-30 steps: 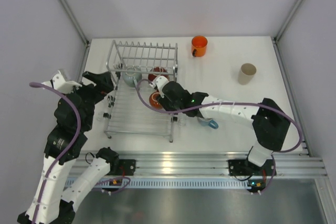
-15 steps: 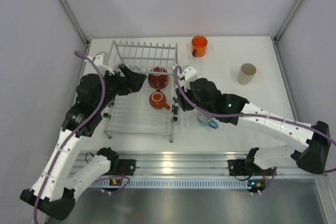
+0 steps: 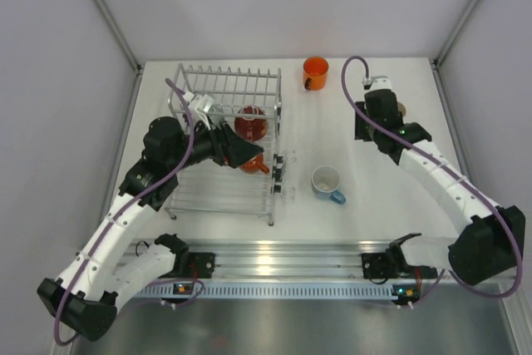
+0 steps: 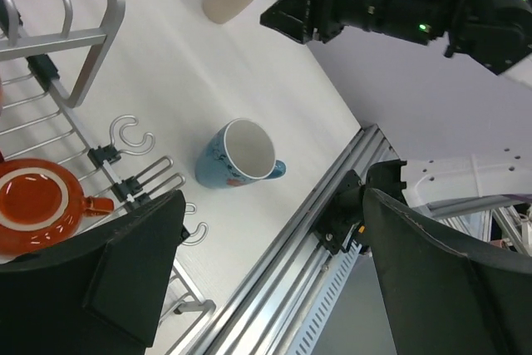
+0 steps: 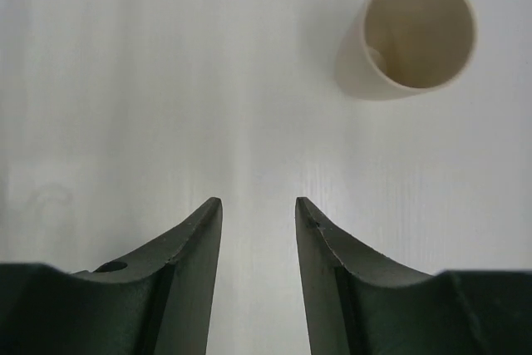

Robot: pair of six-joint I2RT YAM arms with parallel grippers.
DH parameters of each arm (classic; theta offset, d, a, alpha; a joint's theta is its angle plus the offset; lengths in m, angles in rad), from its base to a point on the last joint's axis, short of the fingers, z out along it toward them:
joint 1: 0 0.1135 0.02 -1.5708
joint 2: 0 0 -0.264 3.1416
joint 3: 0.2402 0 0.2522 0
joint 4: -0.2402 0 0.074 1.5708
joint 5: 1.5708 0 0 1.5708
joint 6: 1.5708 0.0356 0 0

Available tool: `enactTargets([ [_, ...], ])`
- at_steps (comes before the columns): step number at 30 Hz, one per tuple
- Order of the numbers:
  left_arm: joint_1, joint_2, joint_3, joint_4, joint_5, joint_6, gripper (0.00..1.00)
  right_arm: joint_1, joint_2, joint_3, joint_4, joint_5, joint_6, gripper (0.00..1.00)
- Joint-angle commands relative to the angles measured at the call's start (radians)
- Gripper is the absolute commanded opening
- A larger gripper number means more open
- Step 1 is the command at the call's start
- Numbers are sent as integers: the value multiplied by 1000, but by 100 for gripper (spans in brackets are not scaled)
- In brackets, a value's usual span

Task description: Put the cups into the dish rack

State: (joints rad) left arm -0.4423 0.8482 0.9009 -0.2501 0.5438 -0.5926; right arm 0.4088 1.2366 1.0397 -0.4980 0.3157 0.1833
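Observation:
The grey-beige mug (image 5: 411,35) is below my right gripper and to its right in the top view, so I will move that way and go down with my fingers on both sides of the mug's rack-side rim (image 5: 363,35).
The dish rack (image 3: 189,182) stands at the left and holds a red mug (image 3: 250,122) and a dark red-orange mug (image 3: 253,164) (image 4: 35,202). My left gripper (image 3: 243,152) (image 4: 274,288) hovers over the rack beside the dark red-orange mug, open wide and empty. The light blue mug (image 3: 327,182) (image 4: 238,155) stands on the table right of the rack. The bright orange mug (image 3: 315,72) stands at the back. The grey-beige mug (image 3: 402,109) (image 5: 411,35) is mostly hidden under my right arm in the top view. My right gripper (image 3: 364,126) (image 5: 258,205) is open and empty, just left of that mug.
Wire hooks (image 4: 133,135) stick out from the rack's right side toward the light blue mug. The rack's raised frame (image 3: 229,85) stands at its far end. The aluminium rail (image 3: 291,259) runs along the table's near edge.
My right arm has swung away from the rack to the far right, above the grey-beige mug. My left arm has moved right over the rack toward the dark red-orange mug.

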Motion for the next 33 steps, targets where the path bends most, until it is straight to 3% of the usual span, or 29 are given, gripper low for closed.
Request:
enactTargets([
  [1,-3,-6,-13,126,54,1,94,-103,72,52,4,22,-27,41],
  [12,-3,-23,-109,225,5,-42,94,-192,244,240,-28,106,-99,43],
  [25,-3,-80,-132,224,-38,-23,94,-317,455,364,24,-87,-128,43],
  [33,-3,-38,-123,216,-36,-6,89,-320,524,316,64,-115,-137,40],
])
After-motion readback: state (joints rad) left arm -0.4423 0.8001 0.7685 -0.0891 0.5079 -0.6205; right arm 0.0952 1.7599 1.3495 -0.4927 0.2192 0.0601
